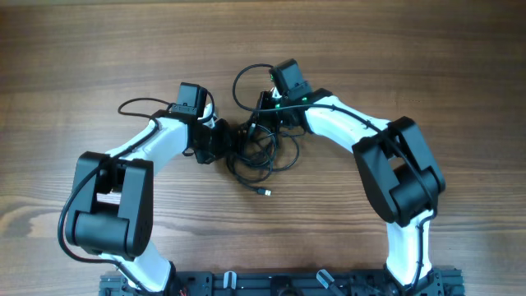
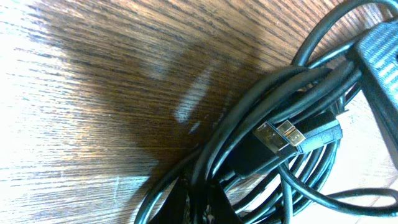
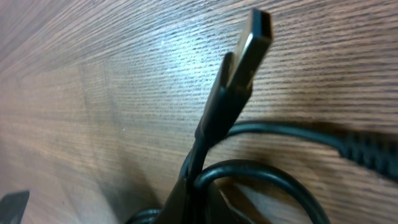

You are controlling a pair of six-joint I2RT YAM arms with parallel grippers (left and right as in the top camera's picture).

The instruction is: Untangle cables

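Next, the right gripper lifts the cable up and to the right in the overhead view, over bare wood, and the cable will slip out of the closed fingers on the way, because it still joins the coil.
The thin black cables lie in a tangled coil at the table's middle, with one loose plug end pointing toward the front. My left gripper is at the coil's left side. In the left wrist view its dark fingers are pinched on a few cable strands, with a silvery USB plug just beyond. My right gripper is at the coil's far side. In the right wrist view its fingers are shut on a cable whose USB plug sticks up.
The wooden table surrounds the coil. Thicker black arm wires loop near the left wrist and above the right wrist. The arm bases stand at the front edge.
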